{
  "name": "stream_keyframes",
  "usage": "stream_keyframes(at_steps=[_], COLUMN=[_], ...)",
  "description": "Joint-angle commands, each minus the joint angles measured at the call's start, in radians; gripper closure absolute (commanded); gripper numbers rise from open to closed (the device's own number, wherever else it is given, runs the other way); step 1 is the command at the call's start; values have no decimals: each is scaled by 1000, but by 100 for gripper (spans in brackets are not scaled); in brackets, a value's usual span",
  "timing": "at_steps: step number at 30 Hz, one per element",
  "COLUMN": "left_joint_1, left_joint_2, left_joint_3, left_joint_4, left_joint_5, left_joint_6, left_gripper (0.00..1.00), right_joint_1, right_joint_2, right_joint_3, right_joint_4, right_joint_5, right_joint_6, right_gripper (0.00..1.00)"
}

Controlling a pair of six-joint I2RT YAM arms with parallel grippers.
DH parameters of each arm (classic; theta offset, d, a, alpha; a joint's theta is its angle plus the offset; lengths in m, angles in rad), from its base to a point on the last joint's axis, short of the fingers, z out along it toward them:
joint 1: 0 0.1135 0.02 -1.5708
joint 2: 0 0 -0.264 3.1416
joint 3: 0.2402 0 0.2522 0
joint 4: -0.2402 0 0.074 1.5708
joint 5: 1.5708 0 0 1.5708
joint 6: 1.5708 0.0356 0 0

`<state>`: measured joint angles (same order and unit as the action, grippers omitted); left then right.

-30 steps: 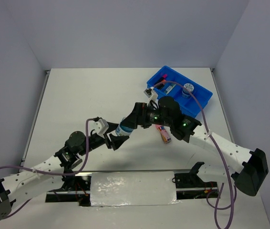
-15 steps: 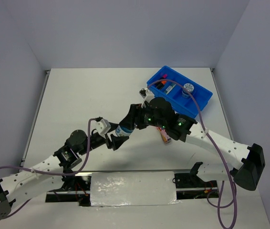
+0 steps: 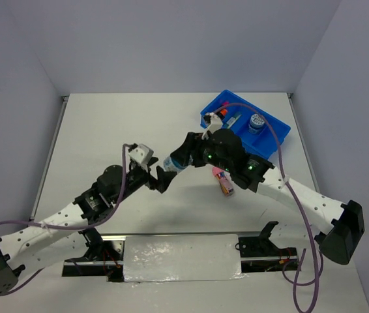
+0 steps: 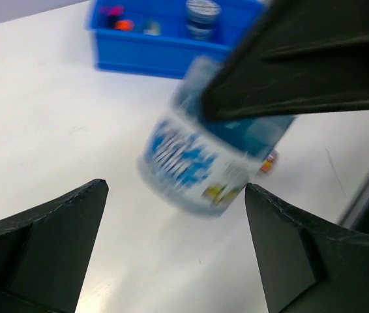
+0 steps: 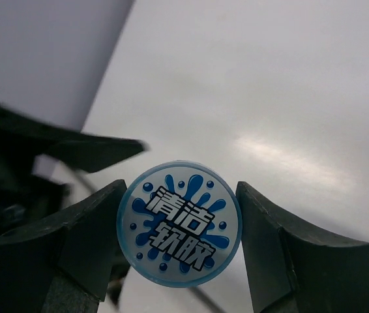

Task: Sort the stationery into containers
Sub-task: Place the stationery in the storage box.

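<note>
My right gripper needs to move over the tray next and then down to release, because the space beside the second tub is to the gripper's right in the top view.
My right gripper is shut on a round blue tub with a blue-and-white label, held above the table's middle. In the right wrist view the tub's lid sits squeezed between both fingers. My left gripper is open just left of the tub. In the left wrist view the tub hangs beyond the wide-apart fingers, not touching them. The blue divided tray stands at the far right. It holds a second round tub and highlighters. A pink-gold cylinder lies on the table.
The right arm's purple cable arcs over the tray. A foil-covered strip runs along the near edge between the arm bases. Grey walls close in the table on three sides.
The right gripper has carried the tub slightly away from the near edge. The left gripper has followed it, moving away from the near edge and opening to let go of the tub.
</note>
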<state>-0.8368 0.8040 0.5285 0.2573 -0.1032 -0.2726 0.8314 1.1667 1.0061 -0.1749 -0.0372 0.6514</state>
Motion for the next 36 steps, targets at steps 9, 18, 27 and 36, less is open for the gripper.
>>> stream_keyframes(at_steps=[9,18,27,36], left_joint_1=[15,12,13,13], left_joint_2=[12,-95,-164,-137], left_joint_3=[372,424,381,369], left_joint_4=[-677,-819,-860,-846], left_joint_5=[-451,-271,-288,-274], left_joint_6=[-393,-286,-238,-224], left_gripper=[1,1,1,1], right_joint_1=[-423,-606,-684,-698], right_joint_2=[99,385,542,579], right_joint_3=[84,252,325,301], right_joint_4=[2,92,97,89], right_joint_5=[611,574,504,517], right_joint_6=[-213,-315,-323,-300], right_gripper=[100,100,100,94])
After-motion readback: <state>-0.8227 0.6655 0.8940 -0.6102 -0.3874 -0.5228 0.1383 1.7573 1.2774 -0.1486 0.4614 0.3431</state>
